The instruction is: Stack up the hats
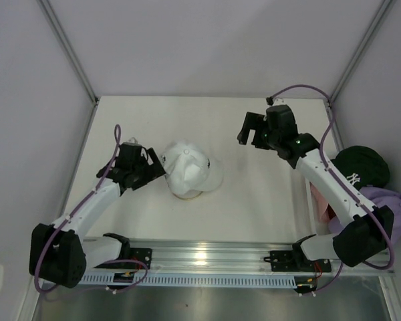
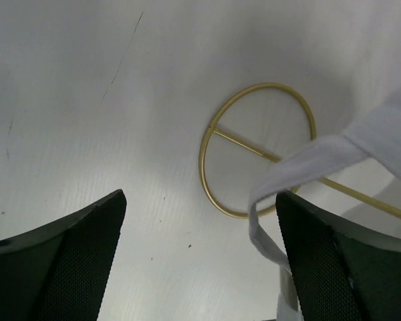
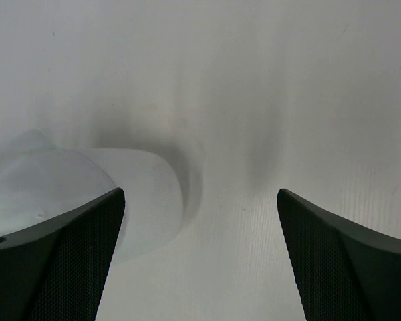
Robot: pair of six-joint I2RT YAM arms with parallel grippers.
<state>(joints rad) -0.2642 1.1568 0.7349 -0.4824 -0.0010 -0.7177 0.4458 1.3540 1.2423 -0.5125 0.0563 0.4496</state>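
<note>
The dark green hat is the topmost one there, so my right gripper will next swing to the right in the top view and move down onto the top of that hat.
A white hat sits on a gold wire stand in the left middle of the table. My left gripper is at its left side, open and holding nothing. In the left wrist view, the hat's back strap hangs just inside the right finger of the left gripper, above the stand's ring base. My right gripper hovers open and empty over the table's far right. In the right wrist view, the hat's brim lies left of the right gripper. A dark green hat and a lavender hat lie piled at the right edge.
Something pink shows beside the pile at the right edge, under the right arm. White walls close in the table on three sides. The metal rail with both arm bases runs along the near edge.
</note>
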